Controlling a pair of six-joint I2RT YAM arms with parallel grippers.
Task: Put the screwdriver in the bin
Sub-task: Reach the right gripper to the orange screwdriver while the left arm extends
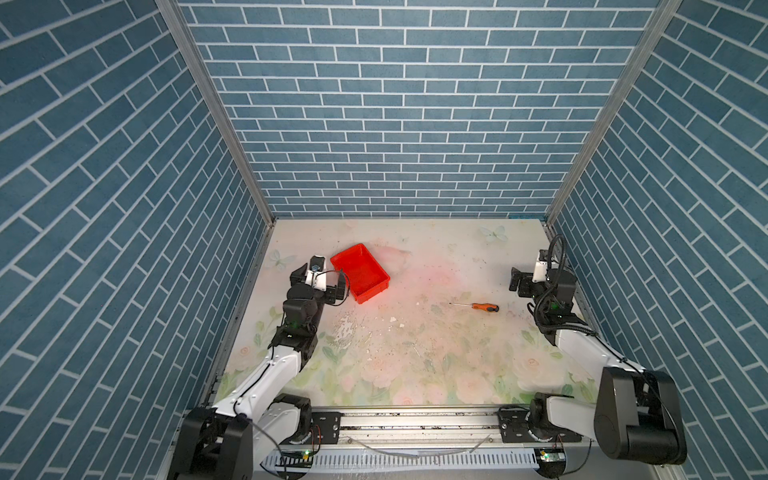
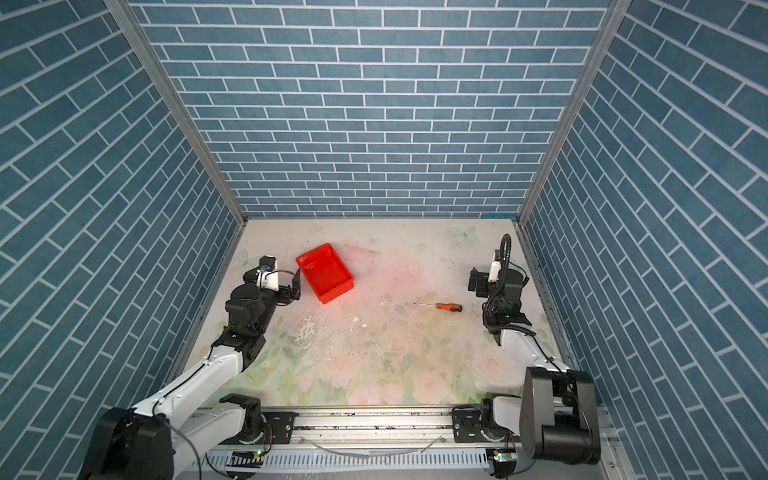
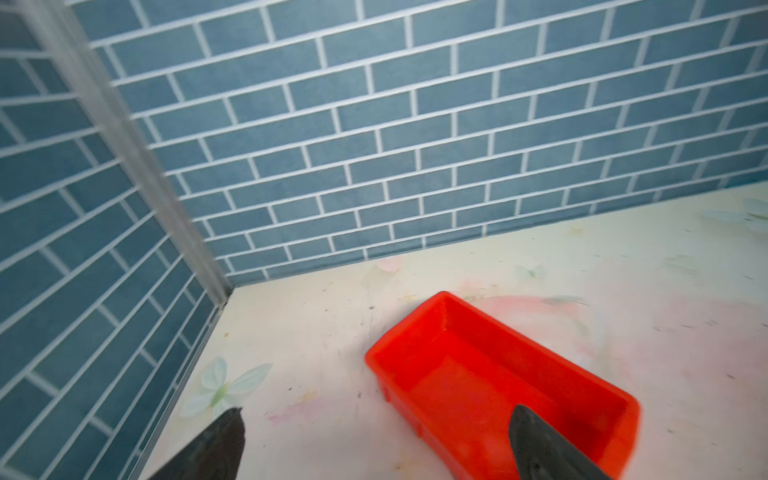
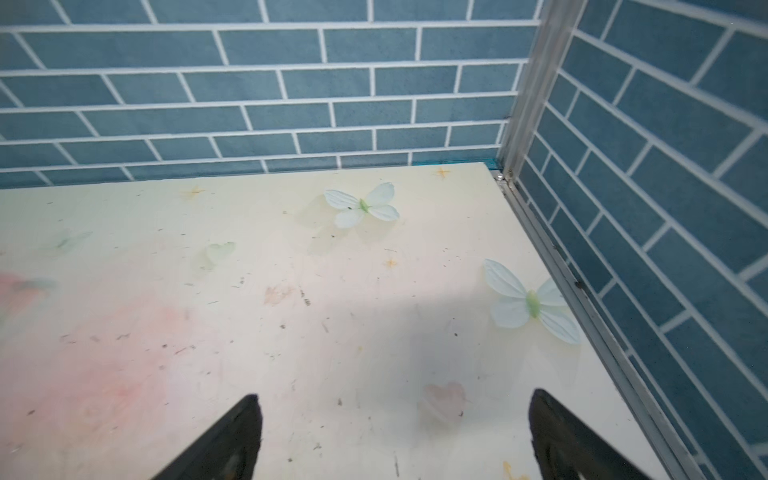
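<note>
The orange handle (image 1: 485,307) lies below the robot's right gripper and nearer the bin (image 1: 374,296), so the gripper needs to swing toward the bin next, tilt down and lower onto the handle.
The screwdriver (image 1: 478,306) (image 2: 442,306) lies flat on the table right of centre, orange-and-black handle to the right, thin shaft pointing left. Neither wrist view shows it. The red bin (image 1: 374,296) (image 2: 332,296) (image 3: 519,349) stands empty at the back left, turned at an angle. My left gripper (image 1: 320,273) (image 2: 274,276) (image 3: 378,410) hovers open just left of the bin, one finger showing over the bin's near end in the left wrist view. My right gripper (image 1: 530,276) (image 2: 488,276) (image 4: 395,395) is open over bare table, behind and right of the screwdriver.
Blue brick-pattern walls (image 1: 399,124) close the table in at the back and both sides. An aluminium rail (image 1: 415,419) runs along the front edge. Small white flecks (image 1: 392,319) lie on the floral table cover near the middle.
</note>
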